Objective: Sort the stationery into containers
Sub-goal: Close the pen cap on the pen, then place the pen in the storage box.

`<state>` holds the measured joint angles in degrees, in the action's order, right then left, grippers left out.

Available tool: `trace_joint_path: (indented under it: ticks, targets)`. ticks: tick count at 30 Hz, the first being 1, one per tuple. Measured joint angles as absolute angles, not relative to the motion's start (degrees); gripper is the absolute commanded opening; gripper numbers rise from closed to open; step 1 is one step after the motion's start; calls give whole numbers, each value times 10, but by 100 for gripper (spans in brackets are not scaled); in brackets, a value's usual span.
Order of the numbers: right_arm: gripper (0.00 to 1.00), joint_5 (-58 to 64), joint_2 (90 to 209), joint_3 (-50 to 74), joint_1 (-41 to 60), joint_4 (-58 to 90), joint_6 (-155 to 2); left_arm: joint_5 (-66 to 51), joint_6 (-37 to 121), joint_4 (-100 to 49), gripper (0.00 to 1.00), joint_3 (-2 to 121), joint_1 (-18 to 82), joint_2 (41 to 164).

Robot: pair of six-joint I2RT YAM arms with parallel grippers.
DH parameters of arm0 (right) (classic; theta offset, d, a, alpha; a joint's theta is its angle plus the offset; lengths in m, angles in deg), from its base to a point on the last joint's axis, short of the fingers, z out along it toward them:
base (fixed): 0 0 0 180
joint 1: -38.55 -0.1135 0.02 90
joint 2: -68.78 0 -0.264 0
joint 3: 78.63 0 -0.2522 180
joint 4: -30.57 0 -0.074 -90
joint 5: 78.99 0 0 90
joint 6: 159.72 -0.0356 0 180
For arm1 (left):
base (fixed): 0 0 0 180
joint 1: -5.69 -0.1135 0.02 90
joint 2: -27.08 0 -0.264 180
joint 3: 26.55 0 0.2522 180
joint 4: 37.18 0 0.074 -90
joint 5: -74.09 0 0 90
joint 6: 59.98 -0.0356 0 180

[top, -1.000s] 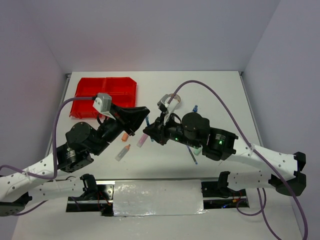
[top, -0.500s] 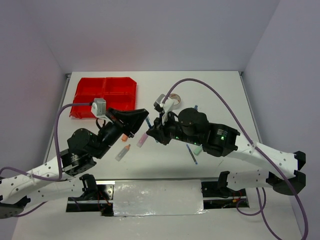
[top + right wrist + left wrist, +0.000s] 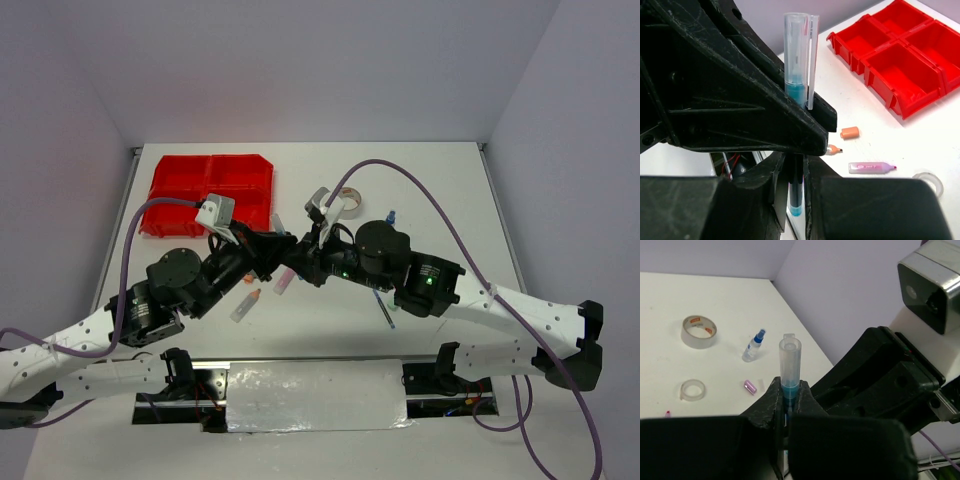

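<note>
The red tray's empty near section is outward and left of my left gripper in the top view, so I will swing the pen over, lower and release.
Both grippers meet above the table in the top view and hold one blue pen between them. My left gripper (image 3: 789,392) is shut on the pen (image 3: 790,365) just below its clear cap. My right gripper (image 3: 796,165) is shut on the pen's dark barrel (image 3: 796,195); the cap (image 3: 796,55) sticks up past the left fingers. The red organiser tray (image 3: 210,190) sits at the back left with its visible compartments empty. On the table lie a grey tape roll (image 3: 348,200), a blue-capped bottle (image 3: 390,216), a pink marker (image 3: 285,281) and an orange-tipped marker (image 3: 245,305).
A clear tape ring (image 3: 692,390) and a small purple piece (image 3: 750,386) lie near the tape roll. An orange cap (image 3: 850,132) lies beside the markers. A dark-blue pen (image 3: 385,310) lies under the right arm. Walls close the table's left, back and right.
My left gripper has swung right and down to the right gripper and closed on the pen there. The right gripper has shifted slightly left with the pen.
</note>
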<state>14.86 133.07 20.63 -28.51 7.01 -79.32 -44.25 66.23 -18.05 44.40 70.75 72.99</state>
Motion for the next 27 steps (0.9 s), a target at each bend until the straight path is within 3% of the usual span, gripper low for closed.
trace_joint_path:
  ticks: [1, 3, 4, 6, 7, 8, 11, 17, 22, 25, 27]
  targets:
    - [19, 149, 1331, 209, -285, 72, -795, -444, 662, -178, 0, 444, 707, 730]
    - [41, 153, 1331, 214, -285, 75, -802, -449, 665, -171, 0, 444, 708, 731]
    - [66, 155, 1331, 218, -285, 83, -804, -459, 666, -164, 0, 444, 707, 732]
    - [81, 162, 1325, 226, -285, 91, -808, -488, 680, -141, 0, 444, 704, 739]
    - [95, 166, 1320, 233, -285, 99, -811, -504, 694, -129, 0, 445, 697, 745]
    - [99, 170, 1315, 240, -285, 103, -815, -514, 701, -118, 0, 445, 688, 750]
    - [100, 189, 1293, 268, -282, 106, -824, -537, 743, -82, 0, 446, 641, 767]
    - [100, 246, 1204, 365, -254, 84, -854, -524, 818, -81, 0, 447, 436, 815]
    - [100, 288, 1082, 416, -232, 63, -877, -493, 869, -176, 4, 429, 290, 919]
    - [100, 292, 1036, 427, -232, 60, -884, -486, 887, -263, 13, 396, 250, 970]
    - [100, 292, 1022, 431, -232, 60, -890, -486, 890, -309, 13, 393, 229, 1023]
